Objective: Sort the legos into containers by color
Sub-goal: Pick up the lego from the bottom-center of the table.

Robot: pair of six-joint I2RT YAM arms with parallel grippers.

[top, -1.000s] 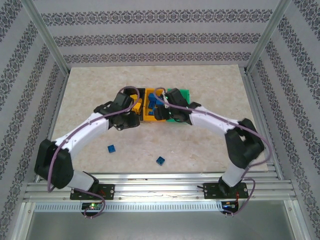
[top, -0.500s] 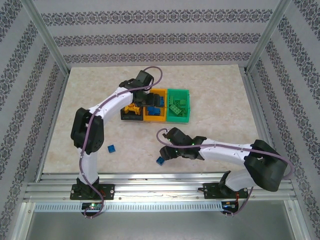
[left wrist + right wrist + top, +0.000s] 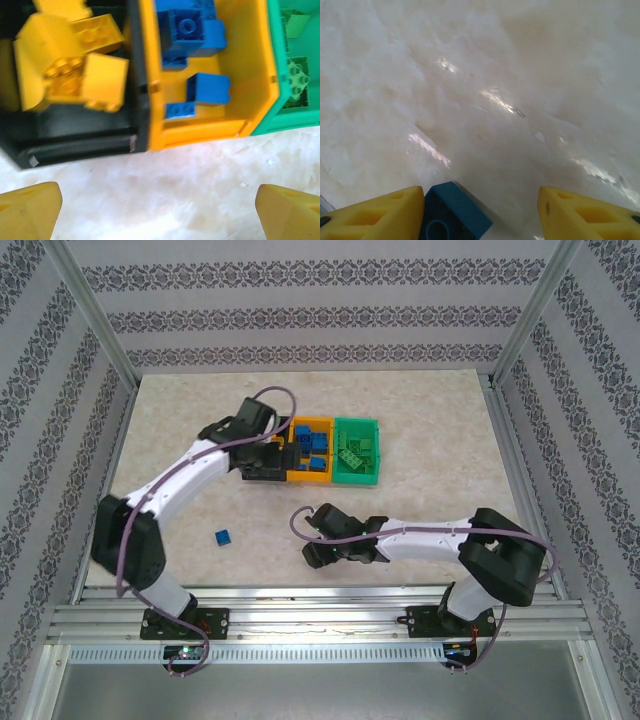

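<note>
The loose dark blue lego is outside the orange bin, so my left gripper will next move back from the bins, down around it, and close.
The three joined containers stand mid-table: a black bin holding yellow legos, an orange bin holding blue legos, and a green bin holding green legos. My left gripper hovers at the near side of the black and orange bins, open wide with nothing between its fingertips. My right gripper is low over the near table, open around a blue lego. That brick rests against the left finger, with a wide gap to the right one. Another blue lego lies loose at the near left.
Patterned walls and metal posts enclose the marble-look table. A metal rail runs along the near edge by the arm bases. Bare tabletop lies right of the green bin and behind the containers.
My left gripper has opened by the bins and its arm has drawn back leftwards. The right arm swung from the bins to the near table and settled around the blue lego.
</note>
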